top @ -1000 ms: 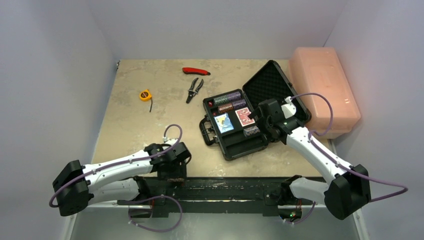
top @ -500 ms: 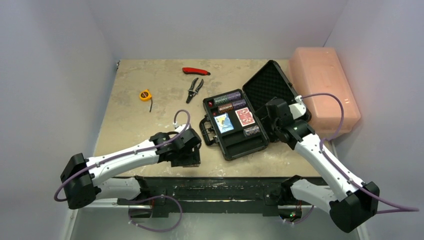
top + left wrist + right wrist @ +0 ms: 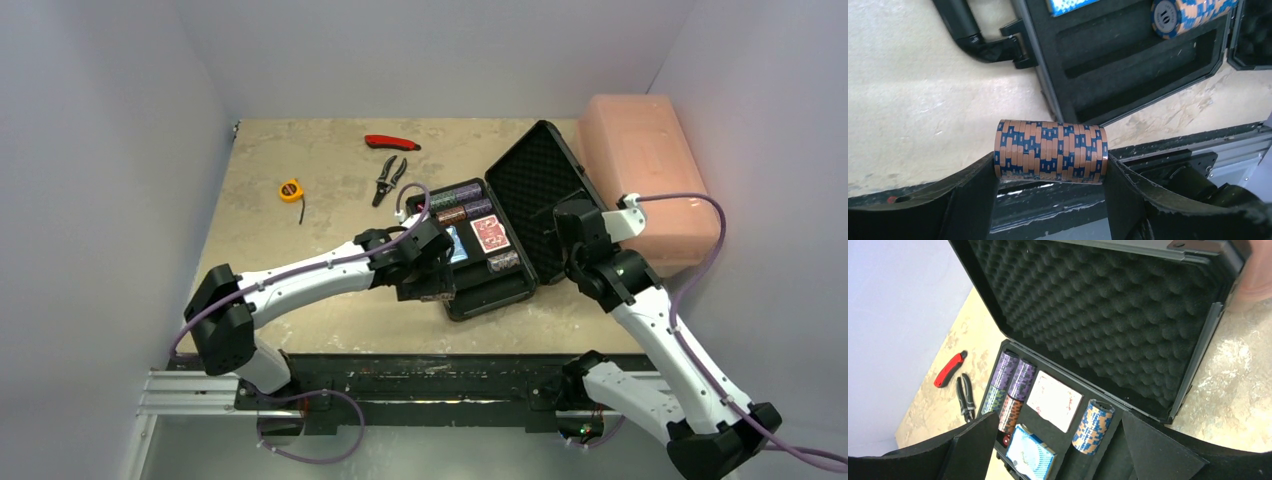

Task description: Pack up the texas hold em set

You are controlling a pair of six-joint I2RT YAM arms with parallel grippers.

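The left gripper crosses over, lowers and releases next, since outward and to its right in the top view the groove [image 3: 472,271] [image 3: 1108,41] beside the matching chip stack is empty.
The black briefcase [image 3: 500,290] lies open, its foam lid [image 3: 535,178] raised. Its tray holds purple and other chip stacks [image 3: 1013,372], a red deck [image 3: 1054,401], a blue deck [image 3: 1030,454], a tiny red die [image 3: 1005,440] and one blue-orange chip stack [image 3: 1092,426]. My left gripper [image 3: 1050,165] is shut on a second blue-orange chip stack [image 3: 1050,150], held sideways just off the case's front edge, near the handle [image 3: 968,30]. In the top view it [image 3: 432,288] hangs over the case's front left corner. My right gripper [image 3: 1059,415] is open and empty above the case's right side [image 3: 566,232].
A large pink box [image 3: 645,180] stands right behind the lid. Pliers [image 3: 388,180], a red-handled tool [image 3: 392,142] and a yellow tape measure [image 3: 290,189] lie at the back left. The black base rail [image 3: 400,380] runs along the near edge.
My left arm has swung from the near edge right and forward to the case's front, carrying the chip stack. My right gripper has drawn back to the right, away from the tray.
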